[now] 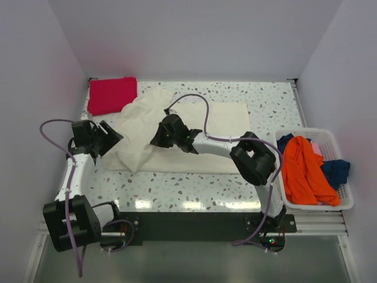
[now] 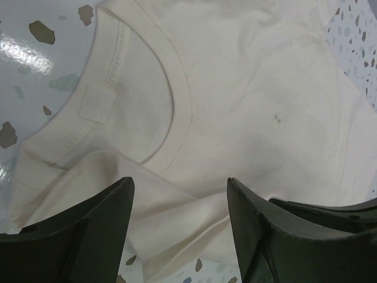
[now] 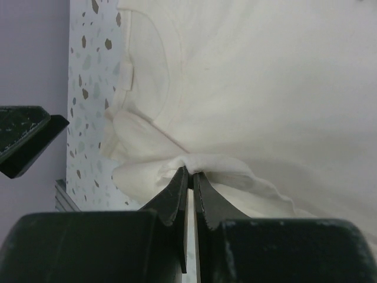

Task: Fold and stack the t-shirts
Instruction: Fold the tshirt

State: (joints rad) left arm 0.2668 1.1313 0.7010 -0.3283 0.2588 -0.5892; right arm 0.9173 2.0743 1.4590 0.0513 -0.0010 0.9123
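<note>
The fold's corner reaches the t-shirt's near edge, so the robot's right gripper will pull the pinched fold slightly outward over the cream t-shirt's body point(image 1: 159, 145) point(image 3: 206, 160) and open there.
The cream t-shirt point(image 1: 194, 127) lies spread on the table, its left part bunched and folded over. My right gripper point(image 3: 190, 172) is shut on a pinched fold of the cream t-shirt point(image 3: 265, 88) near the collar; it also shows in the top view point(image 1: 162, 135). My left gripper point(image 2: 179, 194) is open and empty, its jaws standing over the cream shirt's edge below the collar point(image 2: 135, 100); it also shows in the top view point(image 1: 112, 138). A folded red t-shirt point(image 1: 112, 94) lies at the back left. Orange point(image 1: 303, 171) and blue point(image 1: 336, 171) t-shirts lie in the basket.
A white basket point(image 1: 346, 203) stands at the right edge of the speckled table point(image 1: 188, 188). White walls close in the back and both sides. The left gripper's finger point(image 3: 23, 138) shows at the left of the right wrist view.
</note>
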